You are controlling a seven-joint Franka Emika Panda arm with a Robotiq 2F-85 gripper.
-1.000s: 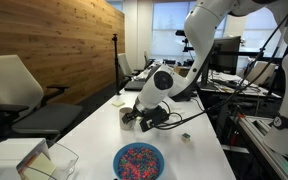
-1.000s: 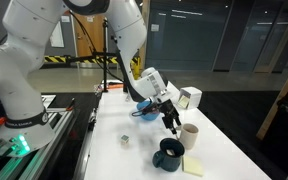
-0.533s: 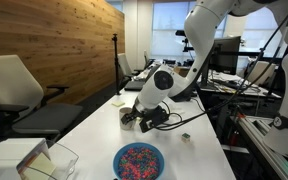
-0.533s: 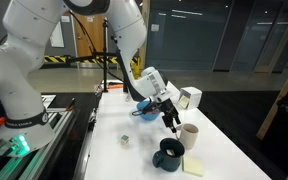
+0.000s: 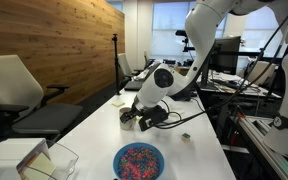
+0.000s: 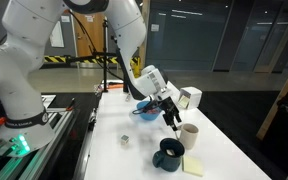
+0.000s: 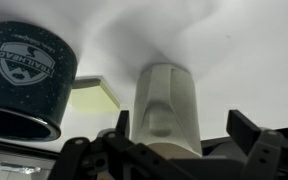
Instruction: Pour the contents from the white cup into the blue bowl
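Note:
Next, my gripper shifts slightly toward the dark handled mug, then closes on the white cup (image 6: pixel 190 134), since it stands nearer the finger on the mug's side.
The white cup (image 7: pixel 167 105) stands upright on the white table in front of the fingers of my gripper (image 7: pixel 184 130), closer to the left finger (image 7: pixel 122 125) than to the right one. The jaws stand wide open just short of the cup without closing on it. In an exterior view the gripper (image 6: pixel 172 120) reaches down beside the cup (image 6: pixel 190 134). The blue bowl (image 5: pixel 138 160), speckled pink and blue inside, sits at the near table end, well apart from the gripper (image 5: pixel 149 116).
A dark handled mug (image 7: pixel 24 75) stands close beside the cup, also visible in an exterior view as the mug (image 6: pixel 169 153), with a yellow sticky pad (image 7: pixel 94 95) next to it. A clear plastic container (image 5: pixel 49 160) sits near the bowl. A small object (image 5: pixel 185 136) lies on the table.

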